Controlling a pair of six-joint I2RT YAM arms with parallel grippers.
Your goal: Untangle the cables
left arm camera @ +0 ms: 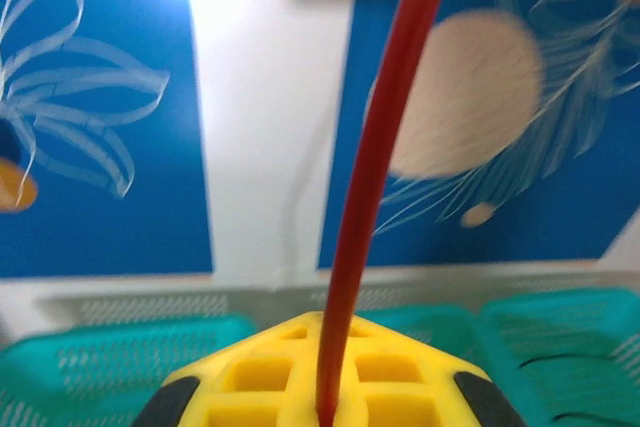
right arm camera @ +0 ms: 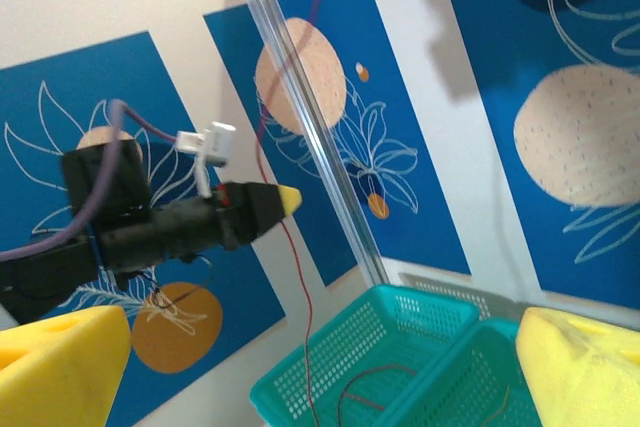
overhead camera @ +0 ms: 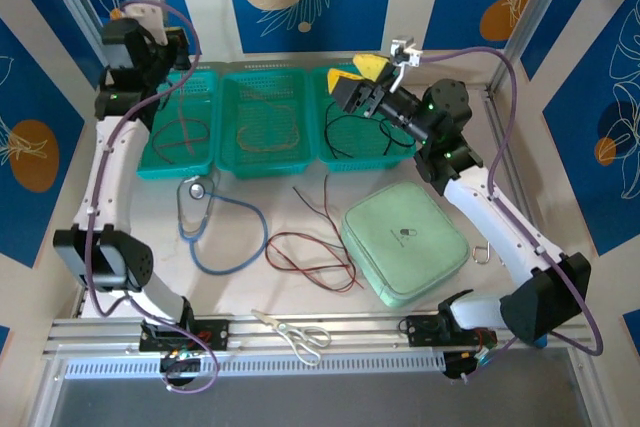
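My left gripper tips downward and lowers into the teal basket (left arm camera: 120, 372) below it next, to release the red cable (left arm camera: 375, 177) where the cable's lower length already rests.
High at the back left, my left gripper (overhead camera: 150, 17) is shut on a thin red cable (left arm camera: 375, 177), pinched between the yellow fingers (left arm camera: 260, 377). In the right wrist view that cable (right arm camera: 300, 287) hangs from the left gripper (right arm camera: 285, 199) into the left teal basket (right arm camera: 330, 372), and a short end sticks up above it. My right gripper (overhead camera: 355, 72) stands open over the right basket (overhead camera: 385, 157), nothing between its yellow fingers (right arm camera: 65, 362). A tan cable (overhead camera: 265, 127) lies in the middle basket and a black one (overhead camera: 350, 137) in the right. Red and black cables (overhead camera: 310, 247) lie looped on the table.
Three teal baskets stand in a row at the back, the left one (overhead camera: 150, 162) under the raised arm. A blue stethoscope (overhead camera: 215, 222) lies left of the loose cables, a mint-green case (overhead camera: 405, 242) to their right, and scissors (overhead camera: 295, 332) at the near edge.
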